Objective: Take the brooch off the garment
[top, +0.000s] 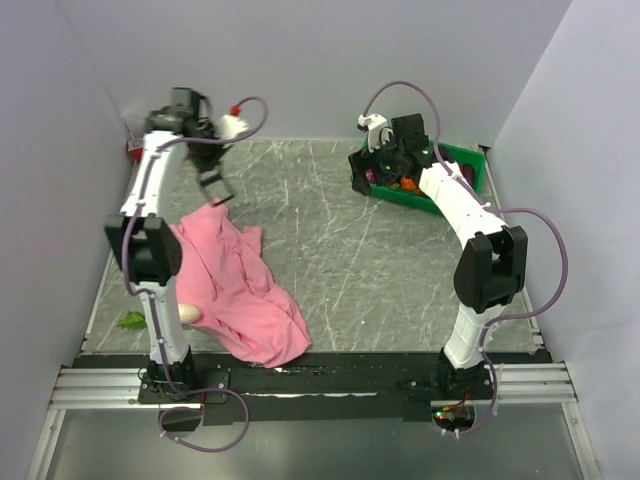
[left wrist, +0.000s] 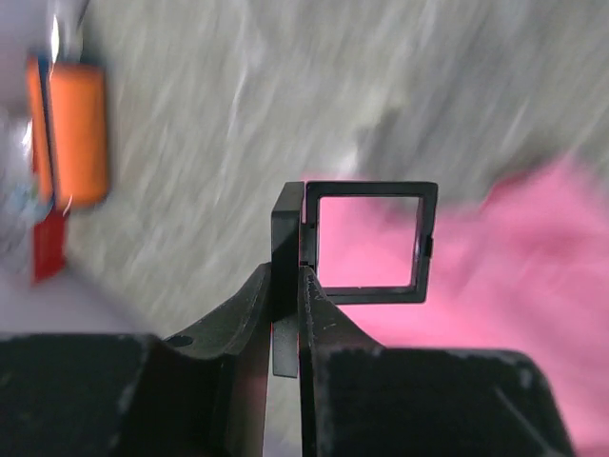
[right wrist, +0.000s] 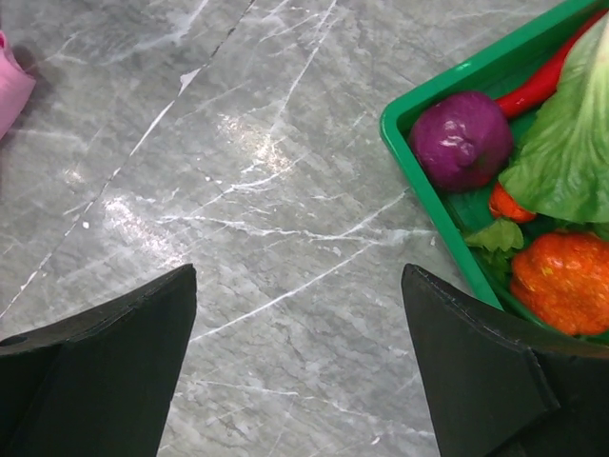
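The thin black piece will come next, as my left gripper swings it from the shirt to the left in the top view and then down to empty table.
The garment, a pink T-shirt [top: 238, 290], lies crumpled at the front left of the table. It also shows in the left wrist view [left wrist: 514, 267], and a corner of it in the right wrist view [right wrist: 9, 86]. My left gripper [top: 214, 187] hangs just above the shirt's far edge. Its jaws [left wrist: 290, 286] are shut on a thin black piece with an open square frame [left wrist: 371, 241]. No pale silvery brooch shows in any view. My right gripper [top: 360, 172] is open and empty [right wrist: 300, 276] over bare table beside the green tray.
A green tray [top: 462, 160] of toy vegetables stands at the back right; its rim [right wrist: 428, 171] and a purple cabbage [right wrist: 461, 138] show in the right wrist view. An orange bottle [left wrist: 76, 133] lies near the back left corner. A green leaf [top: 131, 320] lies front left.
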Motion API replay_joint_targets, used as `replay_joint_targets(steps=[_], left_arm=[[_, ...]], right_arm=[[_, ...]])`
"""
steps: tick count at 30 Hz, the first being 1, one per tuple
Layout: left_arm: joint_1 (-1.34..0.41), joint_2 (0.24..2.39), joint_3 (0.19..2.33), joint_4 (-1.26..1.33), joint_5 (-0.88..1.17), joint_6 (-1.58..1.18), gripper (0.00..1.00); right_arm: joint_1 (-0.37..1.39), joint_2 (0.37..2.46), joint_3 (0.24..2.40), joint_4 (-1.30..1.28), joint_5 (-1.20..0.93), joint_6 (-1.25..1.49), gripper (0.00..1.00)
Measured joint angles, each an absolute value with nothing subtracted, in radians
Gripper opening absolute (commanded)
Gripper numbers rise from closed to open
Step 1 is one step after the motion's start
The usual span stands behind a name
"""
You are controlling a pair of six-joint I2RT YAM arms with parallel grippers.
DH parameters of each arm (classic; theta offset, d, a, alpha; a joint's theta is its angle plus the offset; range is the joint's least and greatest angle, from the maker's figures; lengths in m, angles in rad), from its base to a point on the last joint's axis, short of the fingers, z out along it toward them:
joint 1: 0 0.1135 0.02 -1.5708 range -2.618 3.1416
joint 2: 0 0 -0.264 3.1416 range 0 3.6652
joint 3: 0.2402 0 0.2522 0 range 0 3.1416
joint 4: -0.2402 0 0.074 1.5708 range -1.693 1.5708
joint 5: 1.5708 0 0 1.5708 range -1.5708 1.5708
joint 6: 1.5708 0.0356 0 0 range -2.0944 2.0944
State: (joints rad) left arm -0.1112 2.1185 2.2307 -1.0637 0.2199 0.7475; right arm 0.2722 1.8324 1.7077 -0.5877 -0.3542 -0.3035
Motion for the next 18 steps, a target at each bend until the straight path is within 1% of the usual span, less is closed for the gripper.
replay_joint_targets(steps=[5, 11, 14, 18], left_arm=[[0.112, 2.051, 2.17, -1.202, 0.208, 1.107, 0.01], [0.375, 2.061, 2.176, -1.198, 0.212, 1.386, 0.01], [0.413, 2.089, 2.207, -1.2, 0.215, 1.483, 0.01], [0.408, 2.121, 2.212, -1.212, 0.242, 1.573, 0.01]], right_arm=[[0.273, 1.839, 1.71, -0.588, -0.373, -0.295, 0.95], [0.284, 1.854, 1.721, -0.585, -0.378, -0.284, 0.96], [0.291, 1.855, 1.721, -0.585, -0.377, -0.285, 0.96], [0.297, 1.855, 1.721, -0.585, -0.372, -0.287, 0.96]])
